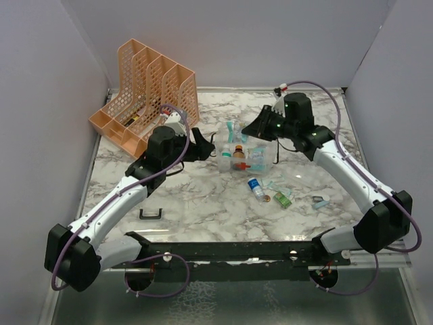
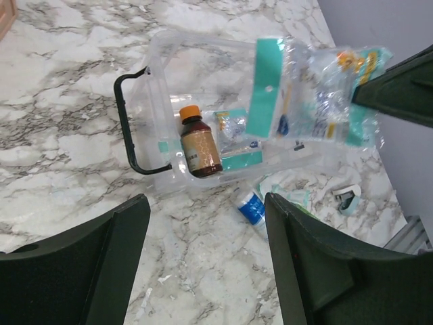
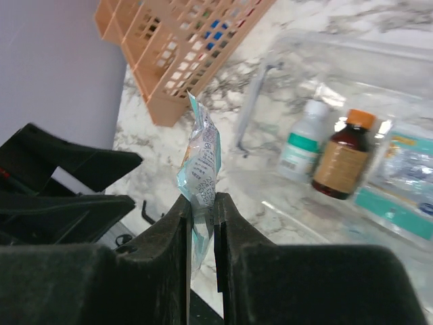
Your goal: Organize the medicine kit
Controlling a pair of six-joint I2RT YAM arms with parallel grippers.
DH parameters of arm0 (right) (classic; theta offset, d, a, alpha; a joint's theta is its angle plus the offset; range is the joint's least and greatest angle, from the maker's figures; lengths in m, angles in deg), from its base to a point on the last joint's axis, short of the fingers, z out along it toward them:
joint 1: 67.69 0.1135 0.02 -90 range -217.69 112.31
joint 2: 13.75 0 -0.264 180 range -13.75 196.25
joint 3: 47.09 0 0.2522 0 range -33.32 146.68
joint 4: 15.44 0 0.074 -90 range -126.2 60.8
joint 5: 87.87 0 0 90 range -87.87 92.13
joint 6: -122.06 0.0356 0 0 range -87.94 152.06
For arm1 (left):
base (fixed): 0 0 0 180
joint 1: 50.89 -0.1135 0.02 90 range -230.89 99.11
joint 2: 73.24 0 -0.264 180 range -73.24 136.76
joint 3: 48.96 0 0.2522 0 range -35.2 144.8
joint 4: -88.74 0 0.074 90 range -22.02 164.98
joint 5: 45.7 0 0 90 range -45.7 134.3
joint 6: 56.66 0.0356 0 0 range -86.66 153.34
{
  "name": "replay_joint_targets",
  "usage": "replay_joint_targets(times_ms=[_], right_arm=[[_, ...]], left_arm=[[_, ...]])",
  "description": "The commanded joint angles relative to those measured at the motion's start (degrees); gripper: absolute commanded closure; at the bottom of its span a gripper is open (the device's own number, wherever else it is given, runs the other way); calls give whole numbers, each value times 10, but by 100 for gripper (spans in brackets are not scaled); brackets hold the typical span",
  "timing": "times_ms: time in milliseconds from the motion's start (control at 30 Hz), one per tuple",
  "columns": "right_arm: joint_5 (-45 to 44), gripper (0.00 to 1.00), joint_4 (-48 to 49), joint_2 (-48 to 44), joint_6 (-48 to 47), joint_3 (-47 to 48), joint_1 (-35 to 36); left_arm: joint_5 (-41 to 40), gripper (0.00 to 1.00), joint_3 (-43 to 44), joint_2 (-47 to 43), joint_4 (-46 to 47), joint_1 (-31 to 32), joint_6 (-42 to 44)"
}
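Note:
Next I will shift my right gripper over the similar teal-edged packet, tip to point downward and lower into the kit, as the packet lies flat beside the brown bottle.
The medicine kit [image 1: 270,161] is a clear box with a black handle [image 2: 132,122], lying open in the middle of the table. Inside it are a brown bottle with an orange cap [image 2: 198,145], a white bottle with a teal label [image 3: 301,145] and flat packets. My right gripper [image 3: 201,203] is shut on a teal and clear packet [image 3: 203,152], holding it just above the kit's far side [image 1: 233,130]. My left gripper [image 2: 206,264] stands open over bare marble left of the kit [image 1: 203,143], with nothing between its fingers.
An orange mesh file rack [image 1: 145,95] stands at the back left. Loose items lie in front and to the right of the kit: a small blue-labelled bottle [image 1: 256,187], a green packet [image 1: 282,199] and a white-teal piece [image 1: 321,201]. A black handle piece [image 1: 150,214] lies front left.

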Motion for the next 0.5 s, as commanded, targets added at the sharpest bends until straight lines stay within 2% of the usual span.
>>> replay_joint_targets(times_ms=[0,233,467], right_arm=[[-36,94,-75,-36,-39,17,-53],[-100,94,-174,-27,-52,30,-74],[-96,94,-188,22,-67,46,-73]], left_arm=[[-56,28,-20,-31,-17,0,8],[-61,28,-42,-37,-16,1,10],[-51,28,-28,-9,-12,1,16]])
